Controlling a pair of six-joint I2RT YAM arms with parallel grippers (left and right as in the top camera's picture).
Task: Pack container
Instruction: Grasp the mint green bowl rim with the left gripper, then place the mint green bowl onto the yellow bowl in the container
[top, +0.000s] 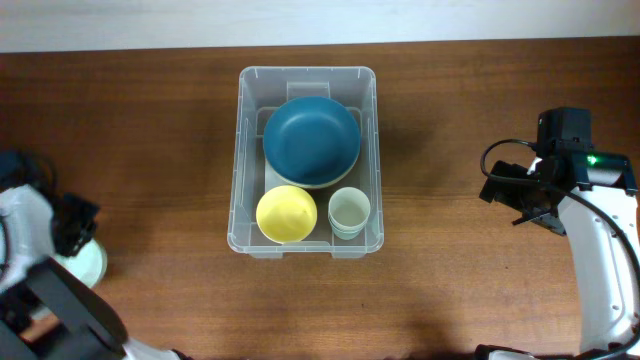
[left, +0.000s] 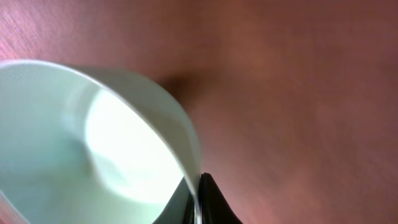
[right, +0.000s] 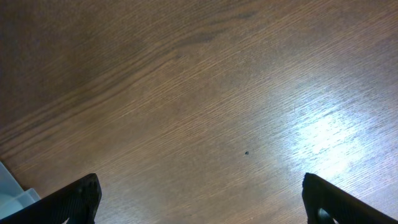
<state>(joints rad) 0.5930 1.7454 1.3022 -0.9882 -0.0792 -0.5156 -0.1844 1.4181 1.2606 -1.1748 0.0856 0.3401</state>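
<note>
My left gripper should lift the mint bowl next, then bring it down onto the yellow bowl, because the yellow bowl stands open and empty in the container.
The container (top: 306, 72) is a large clear plastic bin in the middle of the table. It holds a dark blue bowl (top: 311, 138), a yellow bowl (top: 287, 213) and a pale green cup (top: 349, 211). My left gripper (top: 76, 238) is at the far left of the table, shut on the rim of a pale mint bowl (top: 90, 264). In the left wrist view the bowl's wall (left: 93, 143) is pinched between the fingers (left: 199, 200). My right gripper (top: 508, 196) is open and empty over bare wood to the right of the container, its fingers (right: 202, 200) spread wide.
The table is dark brown wood (top: 150, 130). A corner of the container (right: 9, 190) shows at the lower left of the right wrist view. A pale wall strip (top: 320, 20) runs along the table's far edge.
</note>
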